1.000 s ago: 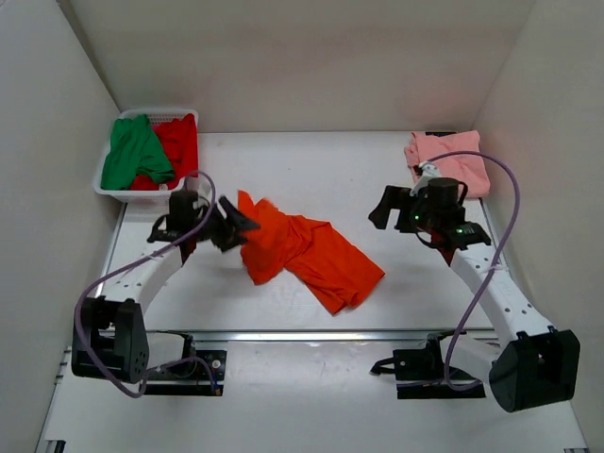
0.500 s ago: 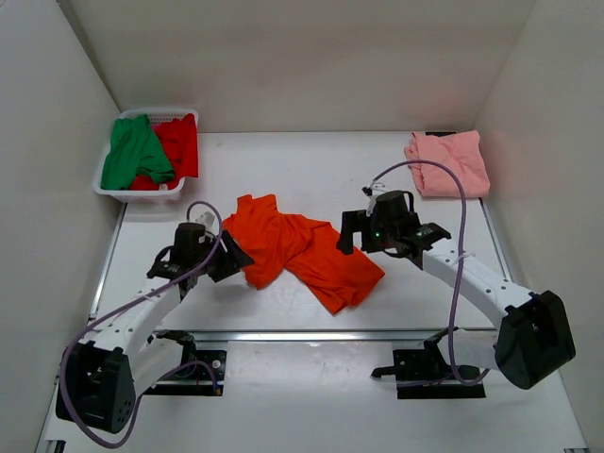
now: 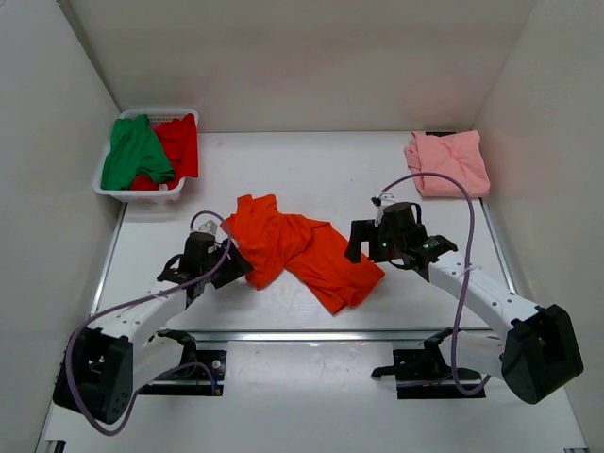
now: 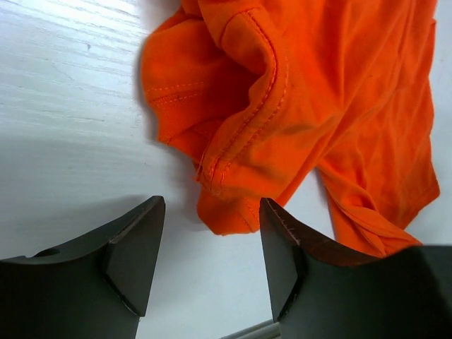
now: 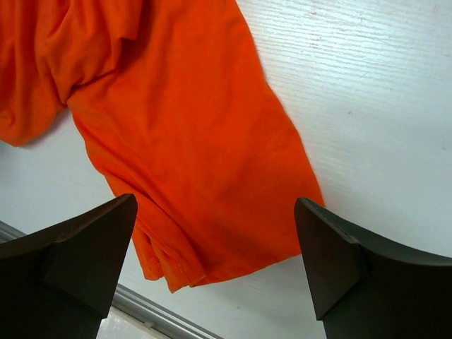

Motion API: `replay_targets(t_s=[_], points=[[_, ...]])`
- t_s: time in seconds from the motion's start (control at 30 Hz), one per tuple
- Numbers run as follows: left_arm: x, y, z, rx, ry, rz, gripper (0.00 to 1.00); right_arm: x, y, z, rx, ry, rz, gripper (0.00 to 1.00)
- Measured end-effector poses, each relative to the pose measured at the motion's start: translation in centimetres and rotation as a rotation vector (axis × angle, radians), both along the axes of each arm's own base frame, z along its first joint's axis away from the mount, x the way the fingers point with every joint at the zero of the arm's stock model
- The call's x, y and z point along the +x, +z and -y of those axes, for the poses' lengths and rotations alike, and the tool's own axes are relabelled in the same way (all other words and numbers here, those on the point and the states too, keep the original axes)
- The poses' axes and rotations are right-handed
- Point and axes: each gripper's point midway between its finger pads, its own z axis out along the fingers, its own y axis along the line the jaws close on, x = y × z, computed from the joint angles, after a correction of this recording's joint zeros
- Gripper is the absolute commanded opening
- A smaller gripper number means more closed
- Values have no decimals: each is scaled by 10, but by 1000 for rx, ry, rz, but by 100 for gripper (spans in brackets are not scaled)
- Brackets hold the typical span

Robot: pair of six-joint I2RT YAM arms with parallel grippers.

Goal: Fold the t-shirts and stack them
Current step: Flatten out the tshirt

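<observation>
I should next move my left gripper onto the near end of the orange t-shirt's stitched hem, then close.
A crumpled bright orange t-shirt (image 3: 302,250) lies in the middle of the table; it also shows in the left wrist view (image 4: 304,106) and the right wrist view (image 5: 183,141). My left gripper (image 3: 236,265) is open and empty, low at the shirt's left edge (image 4: 212,265). My right gripper (image 3: 360,243) is open wide and empty above the shirt's right corner (image 5: 215,272). A pale pink t-shirt (image 3: 449,162) lies folded at the back right. A green t-shirt (image 3: 134,151) and a red t-shirt (image 3: 177,143) lie in the basket.
A white plastic basket (image 3: 143,192) stands at the back left corner. White walls enclose the table on three sides. A metal rail (image 3: 311,335) runs along the near edge, and it shows in the right wrist view (image 5: 141,311).
The left gripper has let go of the orange shirt and dropped toward its left edge. The right arm has swung left from the pink shirt to above the orange shirt's right corner.
</observation>
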Motion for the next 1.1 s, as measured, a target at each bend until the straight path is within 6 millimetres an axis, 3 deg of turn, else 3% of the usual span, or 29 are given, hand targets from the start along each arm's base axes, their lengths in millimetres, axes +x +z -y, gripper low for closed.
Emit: replay_targets(t_s=[0.1, 0.17, 0.27, 0.3, 0.33, 0.5, 0.73, 0.77, 0.8, 0.83, 1.0, 1.1], points=[[2, -6, 5, 9, -9, -5, 65, -1, -2, -1, 6, 1, -2, 76], [3, -10, 8, 11, -15, -12, 62, -3, -5, -2, 8, 7, -8, 64], [4, -13, 10, 1, -7, -26, 23, -10, -14, -9, 9, 26, -27, 58], [5, -13, 11, -2, -3, -23, 5, -13, -18, -11, 9, 34, -36, 57], [7, -10, 12, -11, -4, -14, 0, -16, -22, -14, 6, 46, -44, 58], [13, 6, 15, -42, 2, 44, 0, -38, -44, -27, -8, 103, -117, 51], [21, 24, 18, -64, -1, 87, 0, -59, -50, -39, 15, 150, -180, 52], [21, 24, 18, -65, -1, 86, 0, -63, -51, -40, 20, 159, -190, 37], [21, 23, 18, -66, -1, 83, 0, -68, -53, -41, 21, 175, -206, 10], [20, 23, 18, -69, -1, 81, 0, -72, -54, -41, 21, 189, -219, 0], [24, 33, 14, -86, 13, 73, 0, -87, -58, -32, -27, 209, -282, 0], [47, 74, 1, -107, 48, 122, 0, -75, -33, -21, -51, 182, -241, 0]])
